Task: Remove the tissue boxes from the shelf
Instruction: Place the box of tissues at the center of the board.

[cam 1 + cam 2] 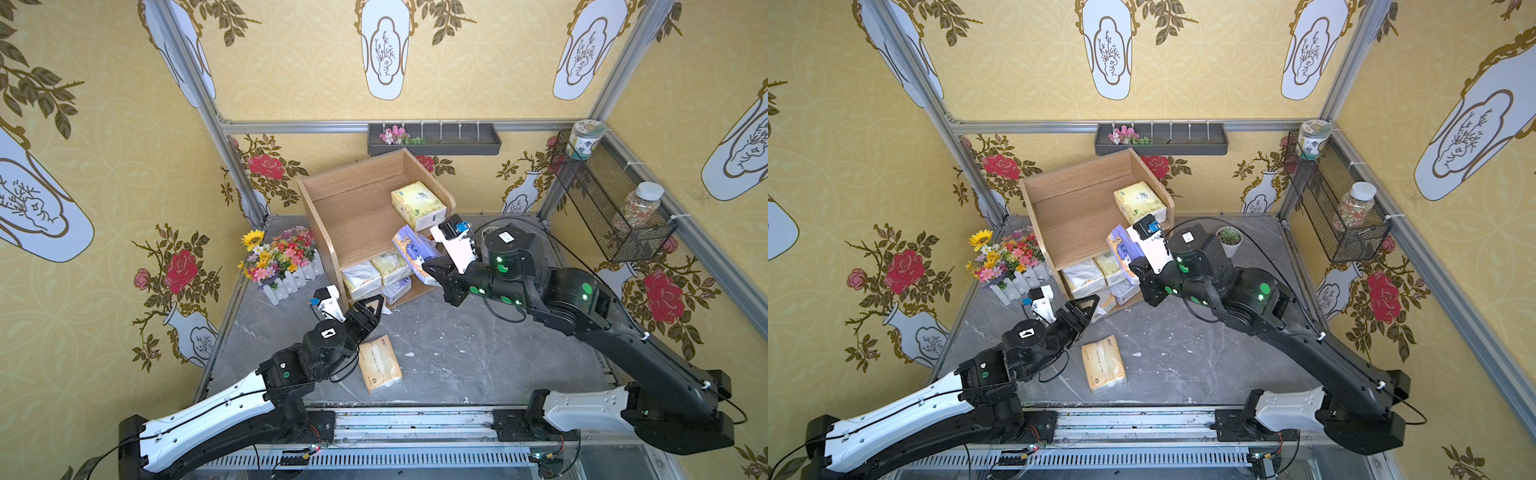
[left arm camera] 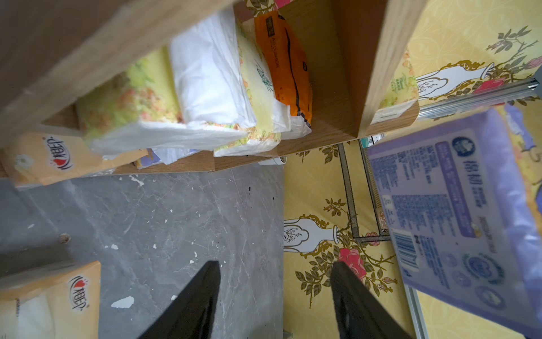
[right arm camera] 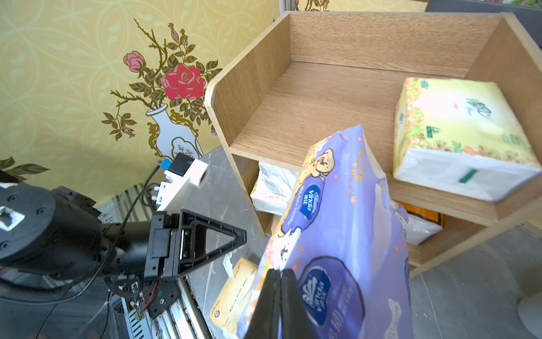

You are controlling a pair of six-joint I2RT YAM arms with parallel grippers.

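Observation:
My right gripper will next move back, lower the lavender pack onto the bare tabletop beside the tan pack point(image 1: 379, 363), which is below and back from it, and let go.
The wooden shelf point(image 1: 357, 195) stands at the back of the table. A pale yellow tissue pack point(image 1: 417, 203) lies on its top tier, and several packs point(image 1: 374, 270) fill the lower tiers, among them an orange one point(image 2: 281, 58). My right gripper point(image 3: 280, 271) is shut on the edge of a lavender pack point(image 3: 337, 220), holding it in the air just in front of the shelf's right side. My left gripper point(image 1: 372, 305) hangs open and empty by the lowest tier's front. A tan pack point(image 1: 379, 363) lies on the table beside the left arm.
A white-fenced flower planter point(image 1: 282, 257) sits left of the shelf. A small potted succulent point(image 1: 1229, 239) stands behind the right arm. On the walls hang a dark grey tray point(image 1: 434, 139) and a wire basket point(image 1: 611, 208) with jars.

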